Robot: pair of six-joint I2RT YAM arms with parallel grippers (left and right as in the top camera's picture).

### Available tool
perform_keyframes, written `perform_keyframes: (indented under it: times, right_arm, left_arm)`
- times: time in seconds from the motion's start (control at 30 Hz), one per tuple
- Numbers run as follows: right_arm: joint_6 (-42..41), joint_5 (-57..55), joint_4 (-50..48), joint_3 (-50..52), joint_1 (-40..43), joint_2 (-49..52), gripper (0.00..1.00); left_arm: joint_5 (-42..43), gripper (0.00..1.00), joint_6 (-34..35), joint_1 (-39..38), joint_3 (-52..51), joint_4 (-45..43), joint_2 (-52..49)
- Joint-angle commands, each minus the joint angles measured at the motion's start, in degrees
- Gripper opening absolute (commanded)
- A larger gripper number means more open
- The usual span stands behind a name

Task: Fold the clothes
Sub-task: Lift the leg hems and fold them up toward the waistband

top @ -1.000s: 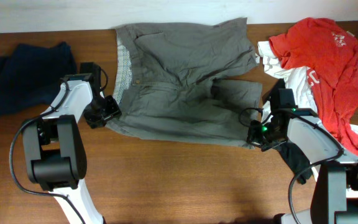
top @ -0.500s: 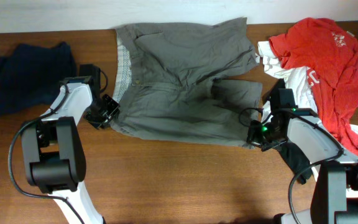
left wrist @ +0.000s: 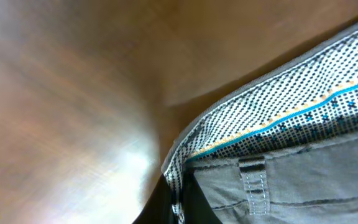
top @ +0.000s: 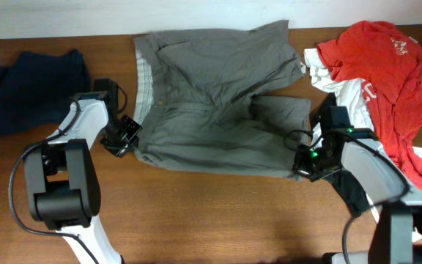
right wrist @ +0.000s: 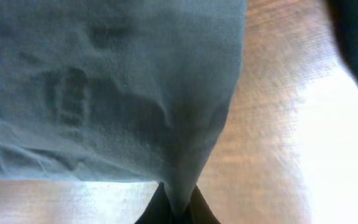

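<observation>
The shorts [top: 211, 95] still lie spread open, so the left gripper lifts and moves outward toward the far end of the waistband [top: 141, 50] next, then will release from higher up than it is now.
Grey shorts [top: 211, 95] lie spread across the back middle of the wooden table, waistband to the left and legs to the right. My left gripper [top: 127, 139] is shut on the near corner of the patterned waistband [left wrist: 278, 124], the checked fabric pinched between its dark fingers [left wrist: 194, 202]. At the right, my right gripper [top: 301, 165] is shut on the near corner of the leg hem. In the right wrist view the grey cloth [right wrist: 104, 93] funnels down into the closed gripper [right wrist: 178, 208].
A dark navy garment [top: 35, 92] lies bunched at the far left. A red shirt [top: 387, 81] and a white garment [top: 335, 77] are heaped at the right, beside and behind the right arm. Bare wood [top: 218, 213] runs along the front.
My left gripper has closed onto the waistband corner. The near left edge of the shorts has drawn in slightly. The right gripper keeps its hold and place.
</observation>
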State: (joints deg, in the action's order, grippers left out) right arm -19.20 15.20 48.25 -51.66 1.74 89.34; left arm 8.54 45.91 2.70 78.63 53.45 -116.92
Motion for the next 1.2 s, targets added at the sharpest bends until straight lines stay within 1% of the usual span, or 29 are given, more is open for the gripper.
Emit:
perform_keyframes:
  times: [0.0,0.23,0.33,0.47,0.73,0.87,0.93,0.97,1.1,1.17]
  right_arm:
    - [-2.12,-2.97,2.43,-1.07,0.66,-5.14,0.04]
    - [-4.72,-7.21,10.29,-1.07,0.66,-13.0,0.04]
    - [-5.75,-9.97,15.21,-1.07,0.66,-19.15,0.04]
    - [-6.84,-11.47,19.26,-1.07,0.66,-24.98,0.04]
    - [-7.34,-10.25,25.66,-1.51,0.66,-31.74,0.04]
    - [-7.32,-10.14,28.55,-4.5,0.66,-33.59,0.04]
    - [-8.63,-11.85,28.41,-6.62,0.66,-33.92,0.04]
    - [-8.96,-13.88,25.86,-8.39,0.66,-33.7,0.04]
    - [-8.9,-13.97,17.29,-9.07,0.59,-30.71,0.04]
    - [-8.07,-13.94,12.13,-9.07,0.59,-26.49,0.04]
  left_arm:
    - [-5.9,0.01,0.31,0.39,-1.81,1.99,4.81]
    - [-8.92,0.01,0.31,0.39,-1.81,6.05,14.45]
    - [-11.02,0.01,0.33,0.39,-1.81,8.83,18.71]
    - [-12.35,0.01,0.31,0.28,-1.81,11.45,22.99]
    - [-15.61,0.01,0.31,0.28,-1.81,15.78,30.95]
    - [-16.61,0.01,0.31,0.28,-1.81,17.57,35.06]
    - [-16.94,0.01,0.33,0.28,-1.81,17.46,36.81]
    - [-18.03,0.01,0.33,0.28,-1.81,16.46,37.66]
    - [-20.22,0.01,0.33,0.28,-2.12,12.13,37.48]
    - [-20.55,0.01,0.33,0.31,-2.95,8.09,36.87]
